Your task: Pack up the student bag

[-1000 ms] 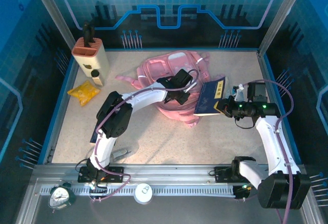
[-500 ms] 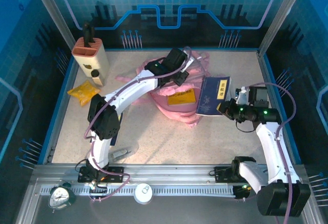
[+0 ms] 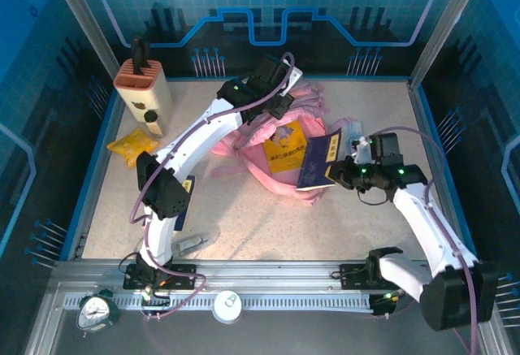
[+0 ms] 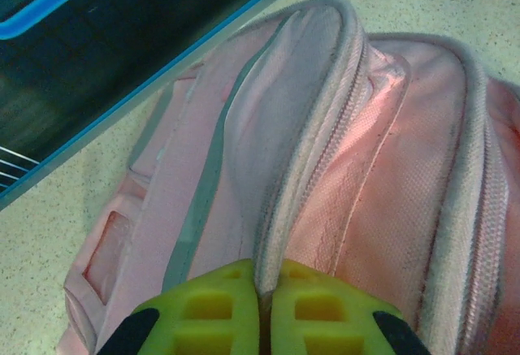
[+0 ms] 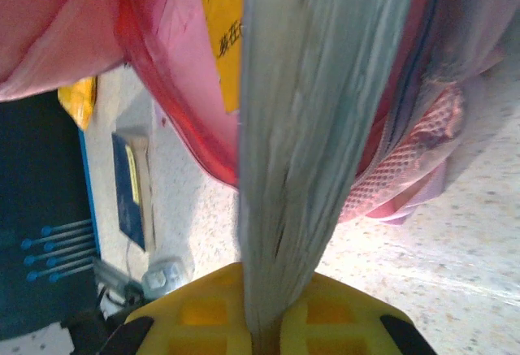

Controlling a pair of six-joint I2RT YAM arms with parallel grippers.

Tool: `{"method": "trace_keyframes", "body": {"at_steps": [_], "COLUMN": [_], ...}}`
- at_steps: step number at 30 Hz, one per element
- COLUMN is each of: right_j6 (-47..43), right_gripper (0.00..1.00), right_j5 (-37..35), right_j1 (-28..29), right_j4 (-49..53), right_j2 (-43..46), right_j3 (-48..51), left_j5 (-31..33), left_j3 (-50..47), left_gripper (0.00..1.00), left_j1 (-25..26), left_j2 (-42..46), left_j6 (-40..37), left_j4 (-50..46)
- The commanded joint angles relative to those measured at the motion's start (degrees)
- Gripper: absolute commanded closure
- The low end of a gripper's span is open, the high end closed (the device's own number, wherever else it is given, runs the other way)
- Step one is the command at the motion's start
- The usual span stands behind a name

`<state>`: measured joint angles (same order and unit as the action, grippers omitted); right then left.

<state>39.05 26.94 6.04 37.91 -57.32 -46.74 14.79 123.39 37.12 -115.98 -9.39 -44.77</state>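
The yellow book [image 3: 286, 150] [image 5: 223, 14] lies outward of the right gripper's fingers. The right gripper will ease outward and let go of the dark blue book onto it while the bag is held open.
The student bag [image 3: 272, 178] is a pink backpack lying mid-table with its mouth pulled open. My left gripper [image 3: 278, 101] reaches to its far side and is shut on the bag's zip rim [image 4: 305, 168], holding it up; the green fingertips [image 4: 219, 310] pinch that edge. A yellow book [image 3: 286, 150] shows inside the bag. My right gripper [image 3: 339, 173] is shut on a dark blue book [image 3: 318, 158], which leans at the bag's right opening. In the right wrist view the book's page edge [image 5: 317, 127] runs up from my closed jaws [image 5: 268, 326] toward the bag's red lining [image 5: 162, 71].
A beige holder [image 3: 142, 88] stands at the back left, with a small yellow packet [image 3: 132, 145] in front of it. A thin blue booklet [image 3: 185, 196] lies by the left arm. An alarm clock [image 3: 97, 310] and a white disc [image 3: 227, 306] sit on the near rail.
My left gripper, already shut on the bag's rim, pulled it up and back to the far side, exposing the yellow book. My right gripper carried the blue book left, up to the bag's mouth.
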Motion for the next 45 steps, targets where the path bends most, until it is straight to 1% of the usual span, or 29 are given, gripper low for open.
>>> {"method": "trace_keyframes", "body": {"at_steps": [1,3,4,6,7,12,15,18,21,23,24,26,28,31,34,36,40,43,45], "right_j6": [0.4,0.1,0.3,1.4,1.9,0.7,1.5,-0.7,-2.5,-4.4,-5.0,-6.2,-7.6,-9.2,-10.0,-10.6,-11.5,-11.8,-12.5], "right_gripper": [0.99,0.99,0.99,0.99,0.99,0.97,0.97,0.95,0.9,0.87,0.84,0.71,0.67,0.54,0.48,0.44,0.35,0.29,0.25], "right_j5": [-3.2,-2.1,-0.5,3.6,4.2,2.4,3.5,3.9,3.8,1.9,1.3,0.2,-1.3,-4.7,-9.6,-11.3,-12.1,-10.0,-8.9], "right_j1": [-4.3,-5.5,-5.4,-4.3,-2.9,5.6,6.9,8.2,9.3,9.7,9.6,9.6,9.6,9.7,9.6,9.7,9.2,8.8,8.9], "right_j4": [2.7,1.8,0.6,-4.3,-6.9,-16.7,-25.5,-28.3,-30.4,-30.1,-30.5,-30.8,-28.2,-25.8,-21.8,-20.0,-16.6,-14.6,-12.0], "right_j2": [6.0,6.5,5.8,3.3,1.6,-9.1,-16.6,-24.5,-30.3,-33.7,-35.2,-38.3,-40.0,-37.6,-32.4,-28.8,-21.6,-16.6,-14.2], "right_j3": [-0.2,0.9,1.5,2.7,2.8,-1.7,-3.1,-7.5,-9.7,-10.9,-11.2,-11.9,-13.5,-12.9,-11.8,-10.6,-7.4,-5.4,-5.5], "left_j5": [-0.3,-1.6,-2.6,-3.8,-3.8,-4.5,-4.7,-5.1,-5.3,-4.8,-4.5,-4.6,-4.8,-4.8,-5.2,-5.1,-5.9,-6.7,-8.9], "left_j3": [2.8,2.4,2.4,2.0,1.9,1.7,1.8,1.8,1.8,1.7,1.6,1.0,0.2,-0.7,-1.8,-2.3,-3.1,-4.4,-5.5], "left_gripper": [1.0,1.0,1.0,1.0,1.0,1.0,1.0,1.0,1.0,1.0,1.0,1.0,1.0,1.0,1.0,1.0,0.97,0.94,0.9], "left_j1": [-0.5,-0.5,-0.5,-0.5,-0.5,-0.5,-0.5,-0.6,-0.6,-0.6,-0.7,-0.9,-1.0,-1.2,-1.2,-1.2,-1.3,-1.3,-1.3], "left_j2": [2.1,2.2,2.4,2.6,2.6,2.8,2.8,3.0,2.8,2.7,2.6,2.6,2.7,3.1,3.3,3.4,3.4,3.7,3.9], "left_j6": [-0.2,-0.4,-0.6,-0.8,-0.9,-0.6,0.2,0.7,1.0,1.2,1.4,2.0,2.4,2.7,2.8,3.0,3.7,4.5,5.2], "left_j4": [3.8,4.1,4.4,5.1,5.5,5.9,6.3,6.6,6.8,6.9,6.8,7.0,7.2,7.1,7.7,8.0,7.9,7.7,7.0]}}
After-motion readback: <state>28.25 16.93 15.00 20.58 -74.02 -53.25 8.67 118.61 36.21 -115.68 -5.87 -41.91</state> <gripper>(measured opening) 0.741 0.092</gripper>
